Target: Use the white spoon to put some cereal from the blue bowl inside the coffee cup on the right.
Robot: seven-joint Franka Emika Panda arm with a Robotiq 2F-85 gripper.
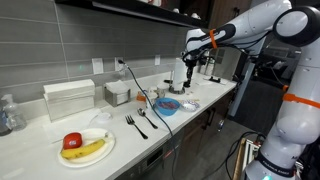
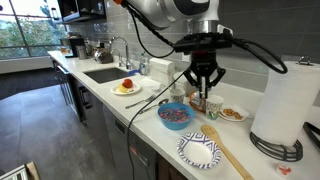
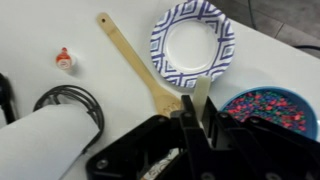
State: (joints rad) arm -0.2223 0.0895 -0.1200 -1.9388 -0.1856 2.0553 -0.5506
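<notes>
The blue bowl's cereal (image 2: 174, 114) (image 3: 266, 110) is below the gripper and to its right in the wrist view, so the robot should next move that way, then lower the spoon into the cereal and let go.
My gripper (image 3: 197, 110) is shut on the white spoon (image 3: 201, 90); its slim white handle sticks out between the fingers. In both exterior views the gripper (image 2: 203, 86) (image 1: 193, 62) hangs above the counter, just behind and above the blue bowl (image 2: 176, 116) (image 1: 167, 105). In the wrist view the blue bowl (image 3: 292, 96) lies at the right edge, filled with the cereal (image 3: 262, 106), small red, green and blue pieces. A cup-like object (image 2: 210, 106) stands below the gripper, partly hidden. The spoon's bowl end is hidden.
A blue-patterned paper plate (image 3: 193, 42) and a wooden spoon (image 3: 135, 60) lie next to the bowl. A paper towel roll (image 2: 285, 100) stands beside them. A white plate with fruit (image 1: 85, 147), a fork, a metal spoon, a small food plate (image 2: 232, 114) and the sink (image 2: 100, 73) are nearby.
</notes>
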